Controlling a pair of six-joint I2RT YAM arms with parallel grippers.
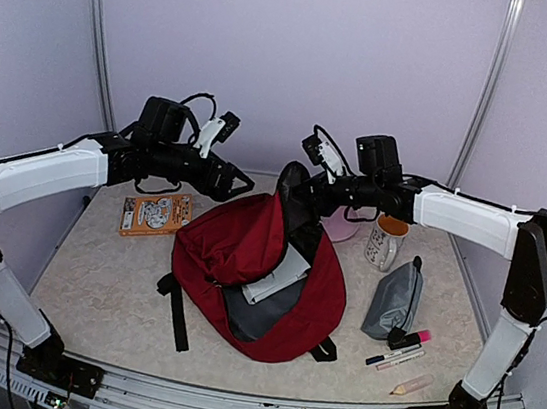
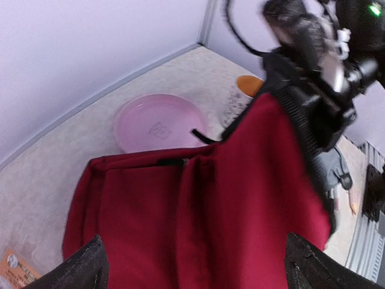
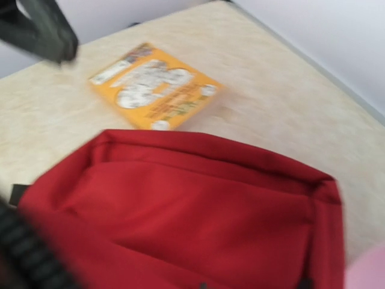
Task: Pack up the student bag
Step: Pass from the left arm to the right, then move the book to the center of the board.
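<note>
I should next move my left gripper down and to the left in the top view, onto the orange booklet's near corner [image 1: 123,231] farthest from the bag [image 1: 246,256], where the tabletop is bare.
The student bag [image 1: 246,256] is a dark red backpack lying mid-table, its mouth open on grey lining with a pale flat item [image 1: 283,272] in it. My right gripper [image 1: 303,190] is shut on the bag's black top trim and holds that end raised; the left wrist view shows it [image 2: 304,72] gripping the black edge. My left gripper [image 1: 239,182] hovers open just left of the raised end, touching nothing. In the left wrist view its fingertips [image 2: 87,268] stand wide apart over red fabric [image 2: 240,198]. The right wrist view is blurred, with red fabric [image 3: 198,211] filling only its lower half and its own fingers hidden.
An orange booklet [image 1: 155,213] lies left of the bag, also in the right wrist view [image 3: 153,84]. A pink plate [image 1: 343,229], a mug [image 1: 386,242], a grey zip pouch [image 1: 394,299], a pink highlighter [image 1: 414,339], pens [image 1: 389,359] and a pale eraser [image 1: 411,386] lie to the right.
</note>
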